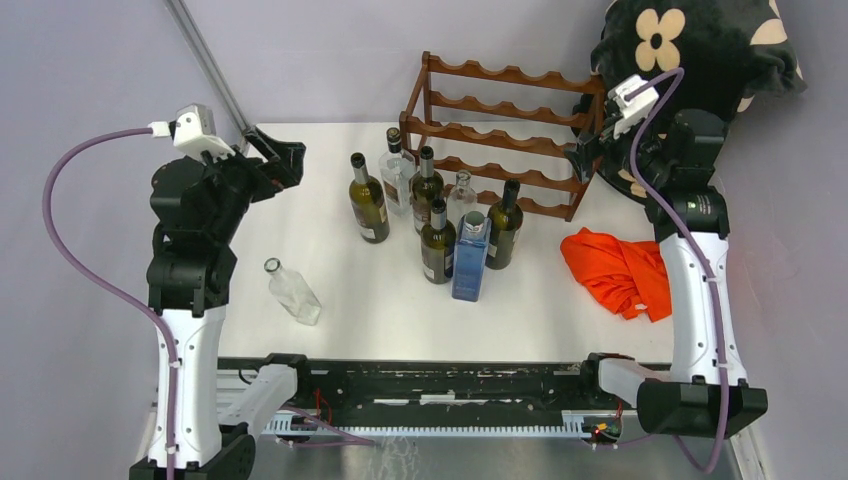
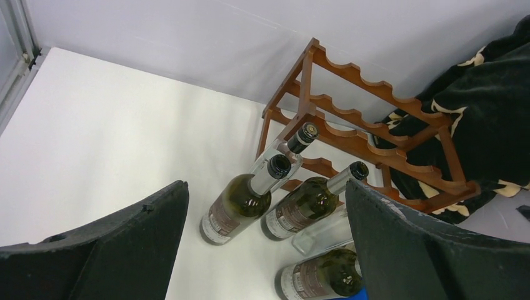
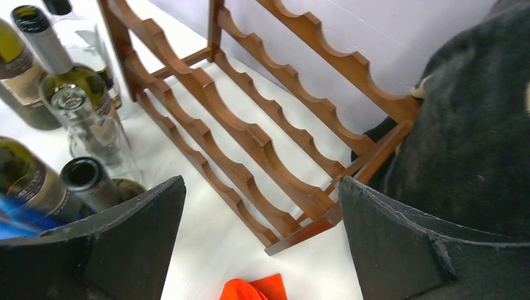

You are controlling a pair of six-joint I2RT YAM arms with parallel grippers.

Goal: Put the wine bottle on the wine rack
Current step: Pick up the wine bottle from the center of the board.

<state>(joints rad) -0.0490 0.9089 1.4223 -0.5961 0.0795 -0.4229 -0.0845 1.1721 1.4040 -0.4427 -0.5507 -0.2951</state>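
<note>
I will next move my right gripper down and to its left in the top view, onto the nearest wine bottle's neck [image 1: 511,193] [image 3: 99,191].
The reddish-brown wine rack [image 1: 500,130] stands at the back of the white table, its scalloped rails holding nothing that I can see. Several dark green wine bottles stand upright in front of it, among them one at the left [image 1: 368,200] and one nearer the front [image 1: 438,245]. My left gripper [image 1: 275,160] hangs open, high at the table's back left, apart from the bottles; its wrist view looks down on a wine bottle [image 2: 240,203] and the rack [image 2: 375,125]. My right gripper [image 1: 590,150] is open beside the rack's right end [image 3: 250,131]. Neither gripper holds anything.
Two clear glass bottles [image 1: 396,170] stand among the green ones, and another clear bottle [image 1: 293,290] stands upright at the front left. A blue glass bottle [image 1: 470,258] stands in front of the group. An orange cloth [image 1: 620,272] lies right. Black floral fabric [image 1: 700,50] sits behind the rack.
</note>
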